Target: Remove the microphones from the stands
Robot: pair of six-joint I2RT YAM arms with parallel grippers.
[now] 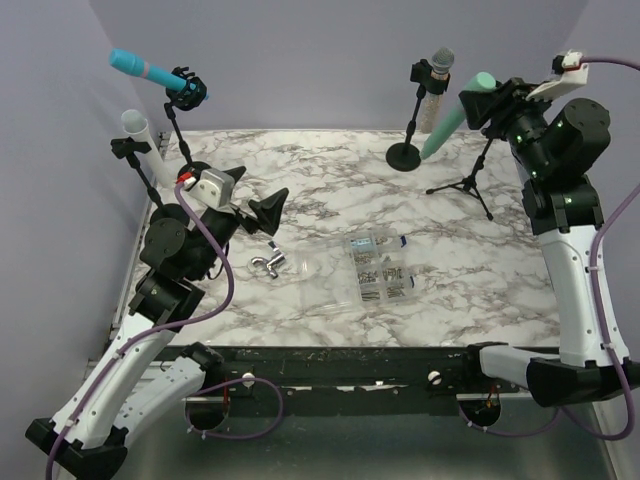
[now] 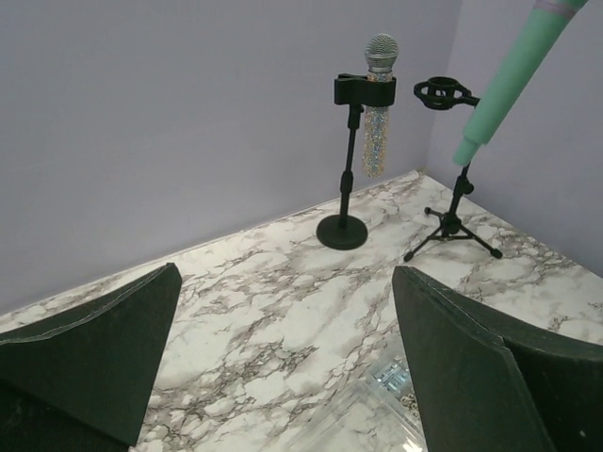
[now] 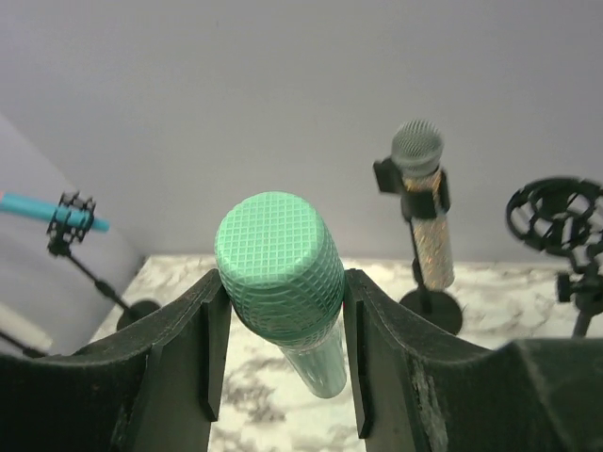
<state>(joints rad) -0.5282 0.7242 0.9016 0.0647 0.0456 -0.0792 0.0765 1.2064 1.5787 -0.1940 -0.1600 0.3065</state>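
Note:
The microphone will go onto the bare tabletop [image 1: 438, 292] beside the parts box, where my right gripper will let go of it after moving back and down, because that spot is below and back from the gripper.
My right gripper [image 1: 489, 100] is shut on the head end of a mint-green microphone [image 1: 455, 115], held tilted in the air at the back right. In the right wrist view the green microphone [image 3: 280, 273] sits between both fingers of the right gripper [image 3: 283, 294]. The black tripod stand [image 1: 468, 180] stands beneath, and its ring mount [image 2: 443, 92] is empty, with the microphone [image 2: 513, 80] beside it. My left gripper [image 1: 258, 195] is open and empty above the table's left side, as the left wrist view [image 2: 283, 330] also shows.
A glitter microphone [image 1: 437, 80] sits on a round-base stand [image 1: 404, 155] at the back. A blue microphone [image 1: 150, 72] and a white one [image 1: 140, 135] sit on stands at the back left. A clear parts box [image 1: 375, 270] and a metal clip [image 1: 267, 263] lie mid-table.

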